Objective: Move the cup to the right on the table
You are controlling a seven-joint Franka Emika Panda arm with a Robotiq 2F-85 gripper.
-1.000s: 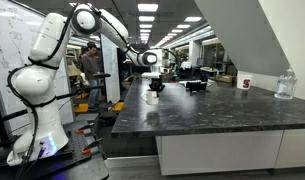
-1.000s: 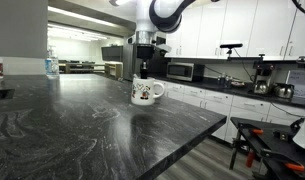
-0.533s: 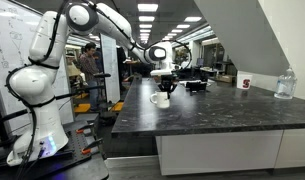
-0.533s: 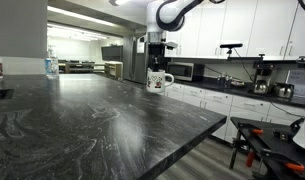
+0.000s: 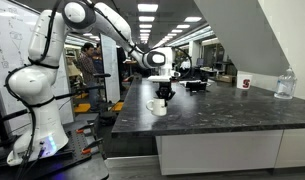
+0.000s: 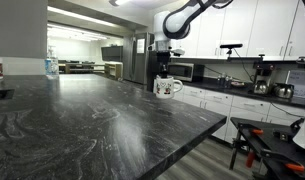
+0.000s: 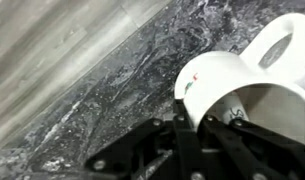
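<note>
Next, my gripper lowers the cup [image 5: 157, 106] onto the dark speckled tabletop below and lets it go, as it hangs by its rim just above the table.
The cup [image 5: 157, 106] is small and white, with a handle and a small print on its side. It is near the corner of the dark speckled table [image 5: 222, 115], and it also shows in an exterior view [image 6: 168, 87] at the table's [image 6: 102, 120] far edge. My gripper [image 5: 162, 93] comes down from above and is shut on the cup's rim. In the wrist view the fingers [image 7: 188, 122] pinch the rim of the cup [image 7: 227, 85], one inside and one outside. I cannot tell whether the cup touches the table.
A red-and-white cup [image 5: 245, 84] and a clear plastic container [image 5: 285, 85] stand at the table's far end. A black object [image 5: 197, 86] lies behind the gripper. The table edge is close to the cup. A person [image 5: 90, 65] stands in the background.
My gripper has carried the cup sideways along the table, toward the corner in one exterior view and rightward in the other, and a little lower.
</note>
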